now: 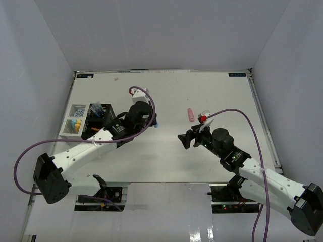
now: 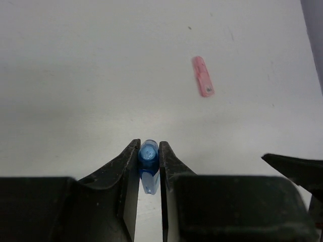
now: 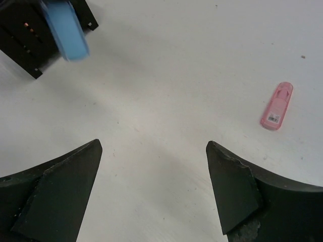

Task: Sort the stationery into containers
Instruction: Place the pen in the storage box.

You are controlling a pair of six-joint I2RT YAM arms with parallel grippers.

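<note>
The blue marker in my left gripper goes to the left in the top view next, over the black organizer [image 1: 99, 122], for release, because pens already stand inside.
My left gripper [image 2: 149, 147] is shut on a blue marker [image 2: 148, 160] and holds it above the table, right of the black organizer [image 1: 99, 122]. The marker also shows in the right wrist view [image 3: 65, 30] and in the top view [image 1: 156, 122]. A pink box cutter [image 1: 191, 115] lies flat on the table; it shows in the left wrist view [image 2: 202, 76] and the right wrist view [image 3: 277, 106]. My right gripper [image 3: 154, 151] is open and empty above bare table, short of the pink box cutter. The white two-compartment tray [image 1: 65, 132] holds small blue and yellow items.
My left gripper shows at the top left of the right wrist view [image 3: 30, 45] and holds the blue marker. Purple cables loop over both arms. A small red part [image 1: 203, 118] sits on the right wrist. White walls enclose the table.
</note>
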